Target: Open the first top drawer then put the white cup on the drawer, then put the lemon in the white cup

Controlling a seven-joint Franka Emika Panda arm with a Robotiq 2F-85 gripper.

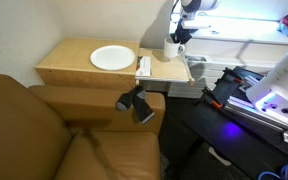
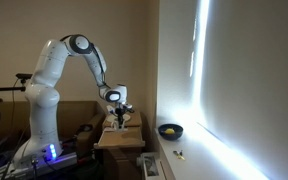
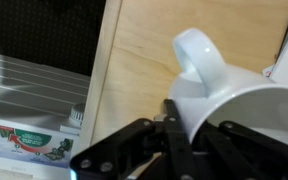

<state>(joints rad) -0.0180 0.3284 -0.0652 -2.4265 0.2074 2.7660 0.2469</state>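
My gripper lowers the white cup onto the light-wood drawer [image 1: 170,60] next and releases the cup's rim, because the cup still hangs above the wood.
The white cup [image 1: 170,49] sits low over the pulled-out light-wood drawer [image 1: 176,70] at the cabinet's side. My gripper [image 1: 179,38] comes down from above and is shut on the cup's rim. In the wrist view the cup [image 3: 234,90] fills the right side with its handle pointing up, one finger of the gripper [image 3: 179,115] pressed against its wall, and tan wood [image 3: 134,50] beneath. The gripper [image 2: 119,106] also shows in an exterior view. Something yellow, perhaps the lemon [image 2: 170,129], lies in a dark blue bowl [image 2: 170,133].
A round white plate [image 1: 112,58] lies on the cabinet top [image 1: 69,62]. A small white object [image 1: 144,66] sits at the seam between top and drawer. A brown couch [image 1: 34,130] with a pair of dark grey socks [image 1: 136,103] on its arm is in front.
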